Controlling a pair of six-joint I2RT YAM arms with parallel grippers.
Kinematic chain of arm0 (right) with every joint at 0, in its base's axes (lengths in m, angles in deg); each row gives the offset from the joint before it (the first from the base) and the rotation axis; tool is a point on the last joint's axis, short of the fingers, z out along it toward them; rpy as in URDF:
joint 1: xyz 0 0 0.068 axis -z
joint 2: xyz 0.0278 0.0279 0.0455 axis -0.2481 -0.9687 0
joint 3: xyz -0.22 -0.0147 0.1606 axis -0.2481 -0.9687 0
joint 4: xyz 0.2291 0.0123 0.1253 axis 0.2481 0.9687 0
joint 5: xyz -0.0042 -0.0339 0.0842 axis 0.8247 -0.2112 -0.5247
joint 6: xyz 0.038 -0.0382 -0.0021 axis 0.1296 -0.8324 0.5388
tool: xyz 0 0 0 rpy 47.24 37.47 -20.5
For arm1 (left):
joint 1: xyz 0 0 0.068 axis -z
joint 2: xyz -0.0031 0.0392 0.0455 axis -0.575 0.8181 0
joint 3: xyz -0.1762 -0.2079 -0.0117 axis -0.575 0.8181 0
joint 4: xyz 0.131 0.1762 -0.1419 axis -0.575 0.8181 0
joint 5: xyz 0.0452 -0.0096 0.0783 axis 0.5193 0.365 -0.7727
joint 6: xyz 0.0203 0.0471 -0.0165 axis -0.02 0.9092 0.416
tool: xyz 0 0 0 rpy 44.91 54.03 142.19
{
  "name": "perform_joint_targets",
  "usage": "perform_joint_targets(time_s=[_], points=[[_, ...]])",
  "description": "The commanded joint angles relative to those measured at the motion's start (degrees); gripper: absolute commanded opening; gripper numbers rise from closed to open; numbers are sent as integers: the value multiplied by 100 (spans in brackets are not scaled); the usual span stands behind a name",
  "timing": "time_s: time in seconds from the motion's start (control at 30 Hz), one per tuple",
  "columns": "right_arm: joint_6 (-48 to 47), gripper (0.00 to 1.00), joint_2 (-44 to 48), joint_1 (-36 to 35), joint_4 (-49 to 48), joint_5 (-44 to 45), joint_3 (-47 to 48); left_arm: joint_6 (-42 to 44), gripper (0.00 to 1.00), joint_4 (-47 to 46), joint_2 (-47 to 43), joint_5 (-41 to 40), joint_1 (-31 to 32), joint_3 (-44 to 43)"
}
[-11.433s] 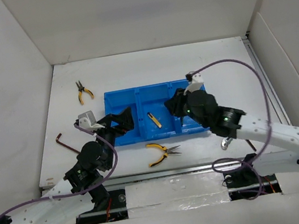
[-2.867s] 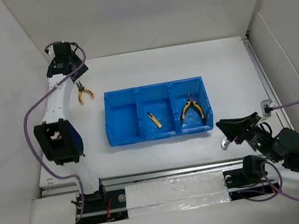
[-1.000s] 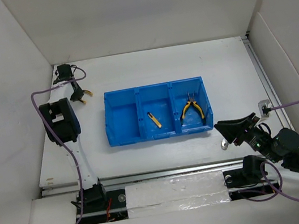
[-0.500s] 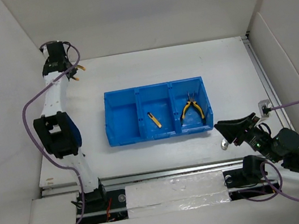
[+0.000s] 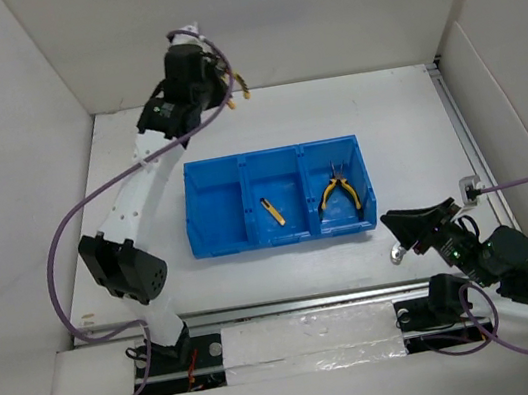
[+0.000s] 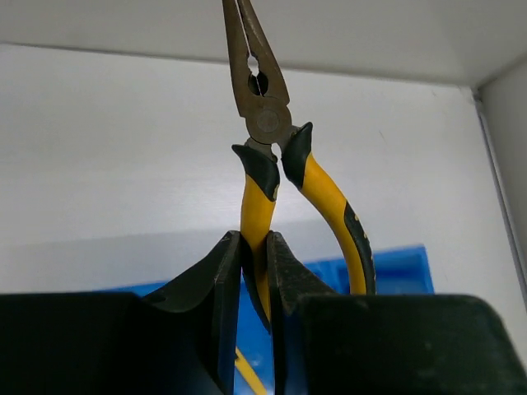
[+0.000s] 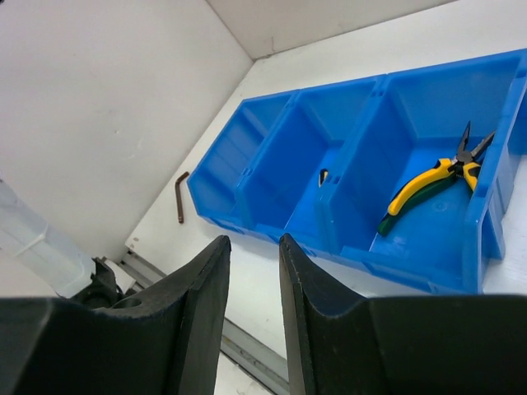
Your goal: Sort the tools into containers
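Next, my left gripper moves back and down to release over the yellow-and-green pliers (image 5: 337, 193), since they lie below it, to its right in the top view.
My left gripper (image 5: 225, 84) is raised above the table's far side, behind the blue three-compartment tray (image 5: 216, 216), and is shut on yellow-and-black long-nose pliers (image 5: 245, 88). In the left wrist view the fingers (image 6: 222, 271) pinch one handle of these pliers (image 6: 263, 123), whose nose points away. Yellow-and-green pliers (image 5: 337, 193) lie in the right compartment. A short yellow-and-black stick tool (image 5: 273, 212) lies in the middle one. My right gripper (image 5: 390, 223) is open and empty at the near right, just beyond a small silver piece (image 5: 396, 254).
The right wrist view shows the tray (image 7: 247, 185), the yellow-and-green pliers (image 7: 428, 185) and a dark hex key (image 7: 180, 196) on the table past the tray's left end. White walls close in the table at the back and on both sides.
My left arm has swung from the far-left corner to the right and higher, carrying the yellow pliers to behind the tray. The right arm has moved from over the tray to the near right.
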Motion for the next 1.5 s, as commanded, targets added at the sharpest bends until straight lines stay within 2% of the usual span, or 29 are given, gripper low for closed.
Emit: perform_joint_targets(time_s=[0.0, 0.17, 0.37, 0.47, 0.63, 0.9, 1.13, 1.47], points=[[177, 35, 820, -39, 29, 425, 46, -96, 0, -718, -733, 167, 510, 714], [379, 35, 1031, -39, 188, 707, 81, -52, 0, -1298, -848, 351, 1451, 1656], [572, 35, 1049, -39, 337, 962, 107, -61, 0, -1844, -1024, -219, 2644, 2378], [766, 35, 1101, -39, 513, 1234, 151, -122, 0, -1923, -1033, -606, 3059, 2581], [863, 35, 1365, -39, 610, 1314, 143, -350, 0, -2151, -997, -790, 3604, 3107], [811, 35, 1348, -39, 575, 1252, 134, -755, 0, -2890, -1094, -783, 3737, 4013], [767, 35, 1348, -39, 549, 1208, 134, -790, 0, -3014, -532, -852, 3992, 3707], [723, 35, 1348, -39, 513, 1121, 125, -1089, 0, -2978, 101, -1125, 3992, 3478]])
